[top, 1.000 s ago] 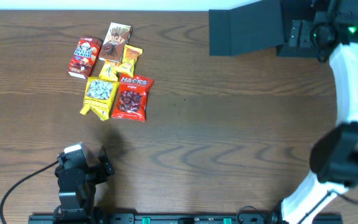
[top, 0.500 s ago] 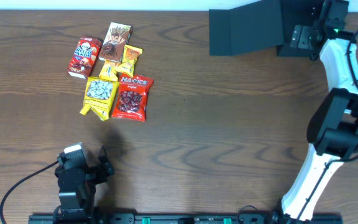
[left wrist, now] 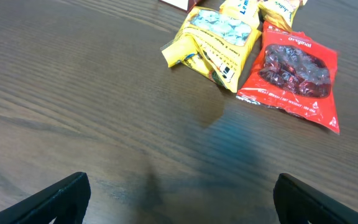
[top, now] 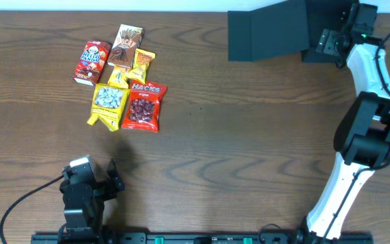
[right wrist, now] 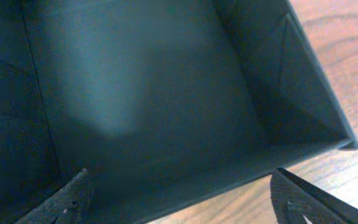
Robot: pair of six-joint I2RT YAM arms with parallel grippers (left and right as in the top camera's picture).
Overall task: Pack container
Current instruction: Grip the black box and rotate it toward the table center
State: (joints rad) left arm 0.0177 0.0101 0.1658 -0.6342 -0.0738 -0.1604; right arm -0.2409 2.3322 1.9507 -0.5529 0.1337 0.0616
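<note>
My right gripper should next lower over the box's thin near side so that my fingers straddle it, as the rim of that side already runs between my open fingers.
The container [top: 269,32] is a matte black box at the table's far right edge, its flap lid open. In the right wrist view its dark empty inside [right wrist: 148,87] fills the frame. My right gripper [right wrist: 182,202] is open at the box's right end [top: 329,42], its fingertips [right wrist: 303,202] spread over the near wall. A cluster of snack packets lies at the far left: a red Hacks bag [top: 143,106], a yellow bag [top: 109,103], a red box [top: 91,62], a brown Pocky box [top: 125,46]. My left gripper [left wrist: 179,202] is open and empty near the front left [top: 112,177], short of the bags.
A small orange packet [top: 141,65] lies among the snacks. The red bag [left wrist: 294,74] and yellow bag [left wrist: 216,40] show at the top of the left wrist view. The right arm [top: 367,135] stretches along the table's right side.
The right arm has swung its upper link toward the back and slightly left, and its gripper has settled at the box's right end. The left arm and the snacks have not moved.
</note>
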